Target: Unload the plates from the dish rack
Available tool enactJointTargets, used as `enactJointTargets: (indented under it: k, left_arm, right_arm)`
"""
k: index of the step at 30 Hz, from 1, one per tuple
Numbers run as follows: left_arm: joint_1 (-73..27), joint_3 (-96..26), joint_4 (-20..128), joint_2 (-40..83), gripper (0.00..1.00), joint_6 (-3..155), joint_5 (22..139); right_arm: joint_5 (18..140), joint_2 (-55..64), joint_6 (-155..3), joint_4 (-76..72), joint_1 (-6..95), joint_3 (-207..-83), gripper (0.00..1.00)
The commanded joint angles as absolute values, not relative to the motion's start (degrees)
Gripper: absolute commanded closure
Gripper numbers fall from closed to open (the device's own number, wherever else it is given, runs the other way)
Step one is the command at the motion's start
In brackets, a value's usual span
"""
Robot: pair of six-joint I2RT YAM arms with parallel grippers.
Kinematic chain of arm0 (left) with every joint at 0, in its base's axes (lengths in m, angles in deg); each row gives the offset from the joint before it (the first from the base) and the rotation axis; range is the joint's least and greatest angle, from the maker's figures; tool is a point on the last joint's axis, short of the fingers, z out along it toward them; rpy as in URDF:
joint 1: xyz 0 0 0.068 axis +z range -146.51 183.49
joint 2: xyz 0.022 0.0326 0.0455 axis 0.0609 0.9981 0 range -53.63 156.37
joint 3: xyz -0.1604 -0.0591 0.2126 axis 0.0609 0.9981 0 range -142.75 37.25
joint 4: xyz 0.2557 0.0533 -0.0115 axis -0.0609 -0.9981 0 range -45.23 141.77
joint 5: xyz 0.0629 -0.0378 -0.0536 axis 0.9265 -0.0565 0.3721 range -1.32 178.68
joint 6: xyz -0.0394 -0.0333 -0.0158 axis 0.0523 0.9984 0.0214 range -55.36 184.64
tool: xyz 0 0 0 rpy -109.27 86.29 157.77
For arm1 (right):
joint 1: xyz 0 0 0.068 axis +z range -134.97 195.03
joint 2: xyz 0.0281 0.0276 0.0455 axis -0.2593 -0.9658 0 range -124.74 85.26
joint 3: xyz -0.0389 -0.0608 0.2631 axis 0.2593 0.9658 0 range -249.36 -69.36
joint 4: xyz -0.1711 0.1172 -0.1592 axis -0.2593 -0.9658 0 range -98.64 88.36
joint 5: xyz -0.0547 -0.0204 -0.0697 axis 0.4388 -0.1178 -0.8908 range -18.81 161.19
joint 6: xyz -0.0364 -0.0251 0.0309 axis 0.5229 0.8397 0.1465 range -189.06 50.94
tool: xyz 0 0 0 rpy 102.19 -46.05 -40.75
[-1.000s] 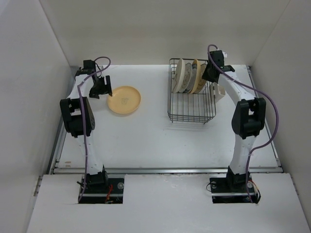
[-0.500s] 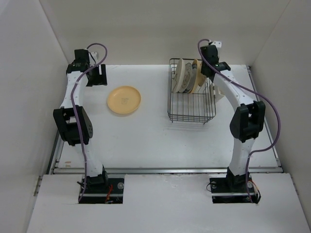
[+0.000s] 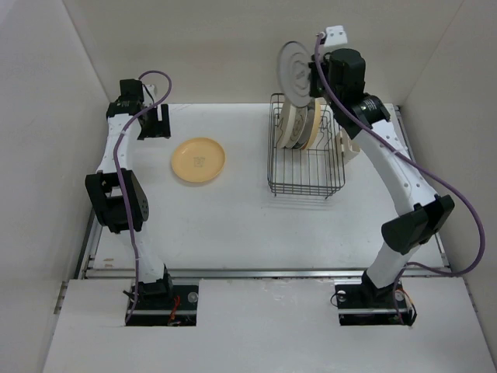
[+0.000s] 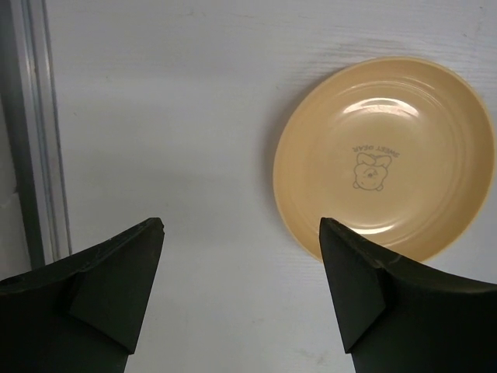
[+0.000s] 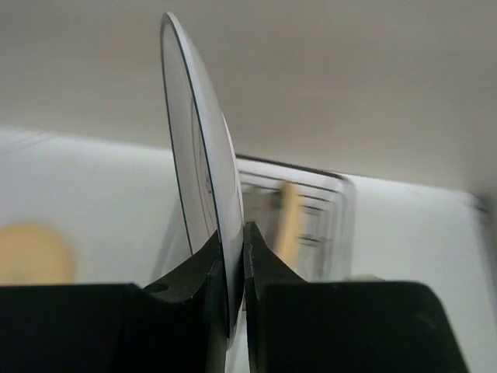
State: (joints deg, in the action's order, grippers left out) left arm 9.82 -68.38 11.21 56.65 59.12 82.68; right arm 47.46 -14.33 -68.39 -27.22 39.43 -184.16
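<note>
My right gripper holds the white plate and will next turn it flat and release it back and down from the rack (image 3: 307, 167), by the near edge of the yellow-orange plate, because the table is bare there.
My right gripper (image 3: 313, 78) is shut on the rim of the white plate with a thin dark ring (image 3: 297, 70) and holds it upright, high above the black wire dish rack (image 3: 307, 167). In the right wrist view the fingers (image 5: 233, 233) clamp this plate (image 5: 203, 155) edge-on. Other plates (image 3: 299, 126) stand on edge in the rack's far end; a cream edge (image 5: 289, 217) shows blurred. The yellow-orange plate (image 3: 198, 160) lies flat on the table. My left gripper (image 3: 153, 124) is open and empty, up and to the left of it, with the plate (image 4: 386, 159) beyond its right finger (image 4: 349, 272).
A cream cutlery holder (image 3: 349, 146) is clipped to the rack's right side. White walls enclose the table on the left, back and right. A metal rail (image 4: 35, 132) runs along the table's left edge.
My right gripper has closed on the white ringed plate and lifted it straight up out of the rack. The left arm drew back from the yellow plate, then held still.
</note>
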Motion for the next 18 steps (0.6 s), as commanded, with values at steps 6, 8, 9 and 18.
enactJointTargets:
  k: [6, 8, 9, 18]
  left_arm:
    - [9.64, -71.47, 10.64, 55.0, 0.17, 59.37, 90.7]
    - [9.64, -71.47, 11.16, 55.0, 0.17, 59.37, 91.41]
    - [9.64, -71.47, 11.16, 55.0, 0.16, 59.89, 91.41]
    - [9.64, -70.86, 11.16, 55.0, 0.16, 59.9, 90.88]
  right_arm:
    - [118.18, -30.88, -66.44, -35.89, 46.22, -185.09, 1.0]
    - [121.53, -35.92, -64.41, -40.99, 47.46, -188.79, 1.0]
    - [123.55, -39.16, -63.88, -41.01, 48.59, -189.93, 1.0]
    - [122.61, -49.29, -61.24, -43.65, 51.94, -191.34, 1.0]
